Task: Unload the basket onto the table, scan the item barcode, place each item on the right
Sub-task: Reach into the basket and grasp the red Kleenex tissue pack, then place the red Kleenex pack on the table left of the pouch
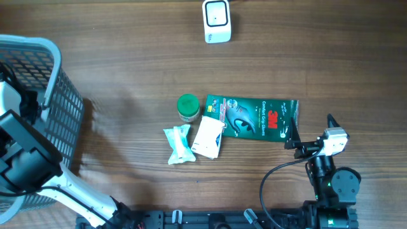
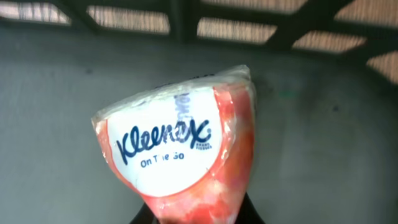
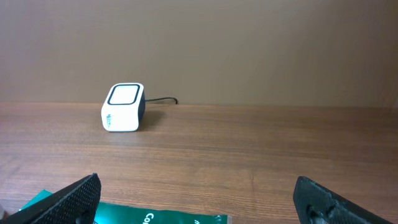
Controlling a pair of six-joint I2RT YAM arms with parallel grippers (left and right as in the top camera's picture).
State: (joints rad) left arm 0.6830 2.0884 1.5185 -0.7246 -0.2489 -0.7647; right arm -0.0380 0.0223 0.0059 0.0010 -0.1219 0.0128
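The tissue pack (image 2: 180, 155) goes up over the basket's rim in my left gripper next, then comes down onto the bare table beside the green-lidded jar.
In the left wrist view a red and white Kleenex tissue pack (image 2: 180, 155) rises out of my left gripper (image 2: 193, 216), which is shut on the pack's lower end inside the grey basket (image 2: 323, 124). No barcode shows on the face turned to the camera. The white scanner (image 1: 217, 20) stands at the table's far edge and also shows as the scanner (image 3: 123, 107) in the right wrist view. My right gripper (image 1: 310, 130) is open just right of the green glove pack (image 1: 254, 118), with nothing between its fingers (image 3: 74, 199).
A green-lidded jar (image 1: 187, 107), a white packet (image 1: 208, 137) and a pale blue pack (image 1: 178, 144) lie mid-table beside the glove pack. The mesh basket (image 1: 63, 108) stands at the left edge with the left arm reaching into it.
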